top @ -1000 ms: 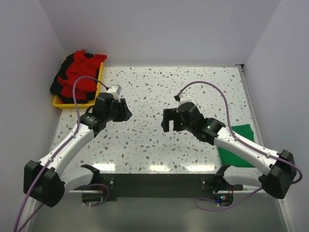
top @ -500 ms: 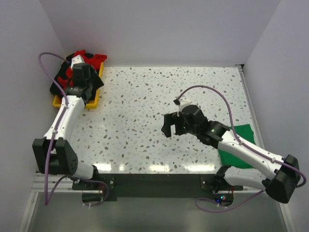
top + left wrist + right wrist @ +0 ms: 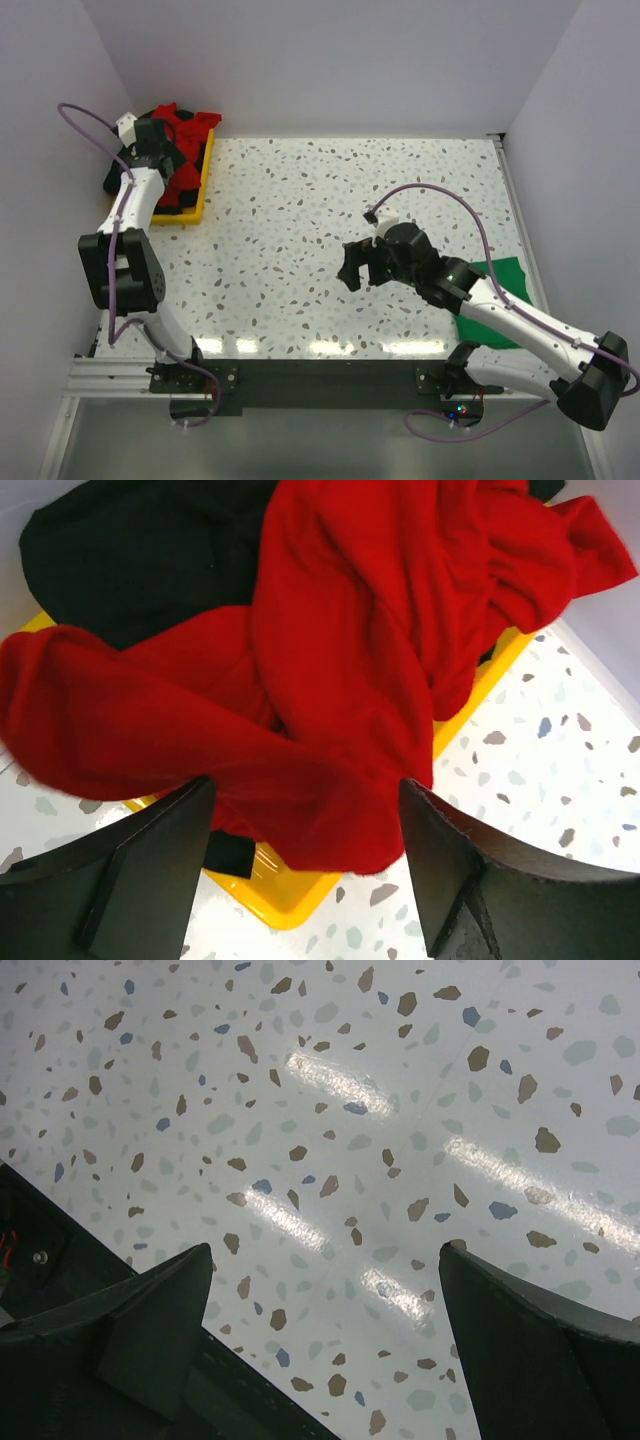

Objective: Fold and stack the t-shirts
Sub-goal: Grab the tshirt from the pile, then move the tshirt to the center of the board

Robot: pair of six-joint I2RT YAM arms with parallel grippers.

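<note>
The robot's left gripper will stay over the tray [image 3: 290, 895] and next close its fingers on the red cloth's near fold [image 3: 305, 792], because that fold is already between them.
A bright red t-shirt [image 3: 340, 670] lies crumpled over black t-shirts [image 3: 140, 550] in a yellow tray [image 3: 290, 895] at the far left corner; the pile also shows in the top view [image 3: 185, 130]. My left gripper [image 3: 305, 830] is open just above the red cloth's near edge, holding nothing; in the top view it [image 3: 150, 140] sits over the tray. A folded green t-shirt [image 3: 497, 300] lies at the right, partly under the right arm. My right gripper [image 3: 352, 268] is open and empty over the bare tabletop [image 3: 330, 1140].
The tray [image 3: 195, 205] stands against the left wall. White walls close the table on three sides. The speckled tabletop [image 3: 300, 200] stretches between the tray and the green shirt. A black rail [image 3: 320, 375] runs along the near edge.
My left arm has swung from the table's middle left back to the tray and now hovers over the red shirt. My right gripper has drifted slightly nearer and rightwards.
</note>
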